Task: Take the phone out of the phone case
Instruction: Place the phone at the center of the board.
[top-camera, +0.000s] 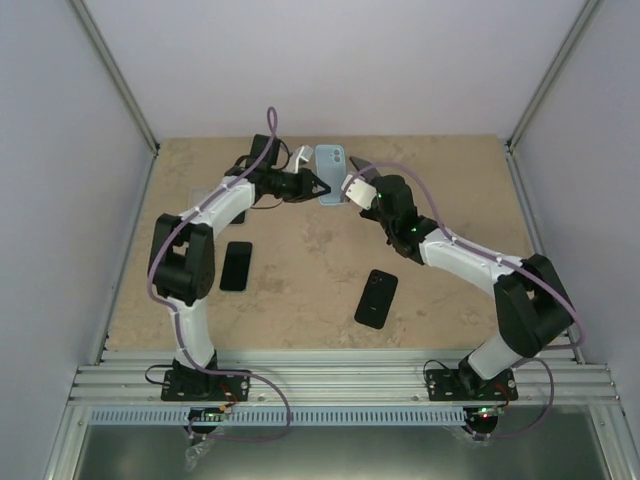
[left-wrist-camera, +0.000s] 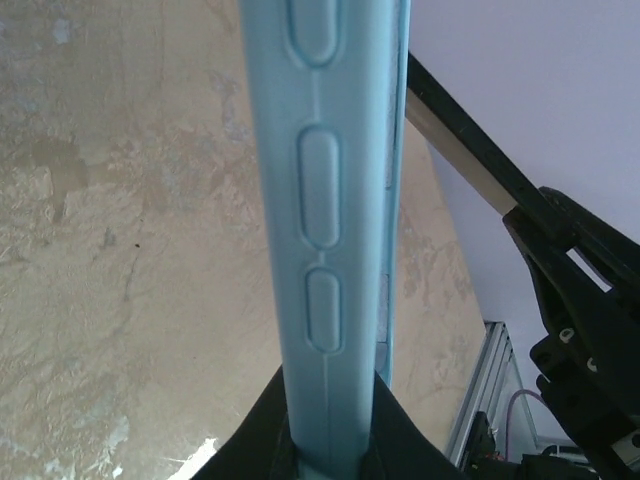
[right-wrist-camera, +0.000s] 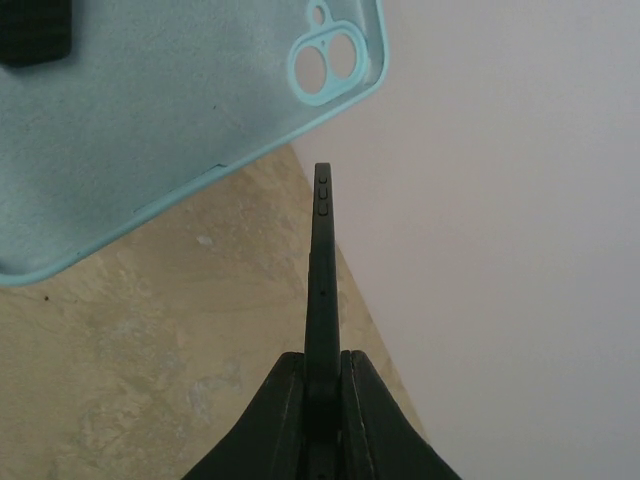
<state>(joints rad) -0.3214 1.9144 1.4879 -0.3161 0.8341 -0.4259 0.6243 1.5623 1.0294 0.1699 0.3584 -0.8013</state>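
Note:
The thin black phone (right-wrist-camera: 322, 270) is already apart from the case (top-camera: 330, 168), so next my right gripper lowers toward the bare far table beside the case and opens.
The light blue phone case (top-camera: 330, 168) is held up above the far middle of the table, with my left gripper (top-camera: 316, 186) shut on its lower end. In the left wrist view the case (left-wrist-camera: 318, 200) stands edge-on between the black fingers (left-wrist-camera: 245, 440), its button ridges facing the camera. My right gripper (top-camera: 351, 190) is shut on a thin black phone (right-wrist-camera: 322, 270), seen edge-on and apart from the case (right-wrist-camera: 150, 120), whose camera cutout shows at the top centre. From the left wrist the phone (left-wrist-camera: 455, 135) is a dark bar just right of the case.
Three other black phones lie flat on the beige table (top-camera: 300, 300), two at the left (top-camera: 236, 265) and one right of centre (top-camera: 376, 298). Grey walls enclose the table on three sides. A metal rail (top-camera: 340, 375) runs along the near edge.

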